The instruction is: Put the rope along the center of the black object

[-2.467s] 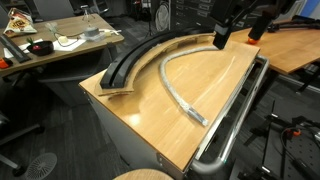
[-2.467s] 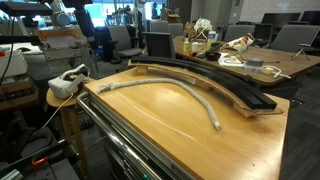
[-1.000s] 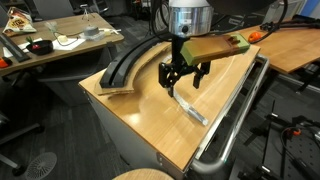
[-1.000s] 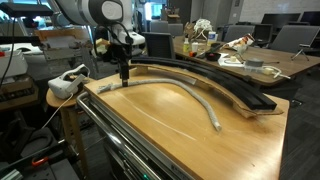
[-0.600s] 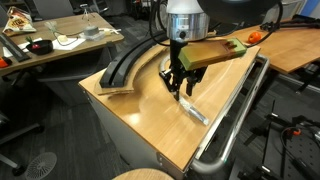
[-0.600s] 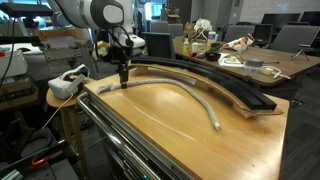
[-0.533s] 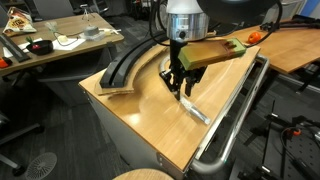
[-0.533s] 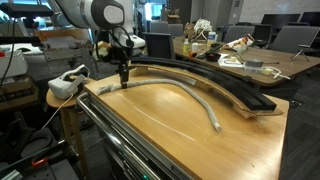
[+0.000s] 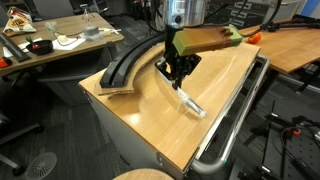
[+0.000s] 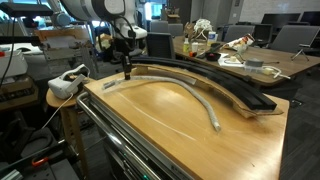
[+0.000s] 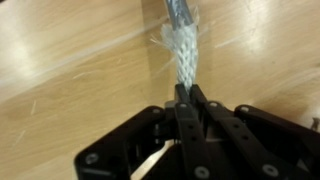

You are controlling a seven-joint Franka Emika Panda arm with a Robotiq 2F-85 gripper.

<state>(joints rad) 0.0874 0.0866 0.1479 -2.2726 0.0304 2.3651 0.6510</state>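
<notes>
My gripper lifts the rope across next, lowers it onto the black object's bare end [image 9: 113, 77] by the table corner and releases it there. That end lies farther outward from my base than my gripper is now.
The silvery-grey rope [image 10: 190, 96] lies in a curve on the wooden table top, beside the black object [image 10: 228, 87], a long black arc-shaped track. In an exterior view the track [image 9: 124, 65] sits at the table's far side. My gripper [image 9: 179, 78] is shut on the rope near one end, and the short free end [image 9: 193, 104] sticks out below it. From the opposite side my gripper [image 10: 127, 73] stands over the rope's end, just in front of the track. The wrist view has the fingers [image 11: 186, 98] pinched together on the rope [image 11: 182, 45], which has a frayed, taped section.
A shiny chrome tube rail [image 9: 238, 112] runs along the table's edge, seen again as the rail [image 10: 118, 132]. A white headset-like object [image 10: 64, 82] rests just off one table corner. Cluttered desks [image 9: 52, 42] and chairs stand around.
The jaws went from open around the rope to shut on it. The arm has risen slightly, and the rope's free end has lifted and shifted with it.
</notes>
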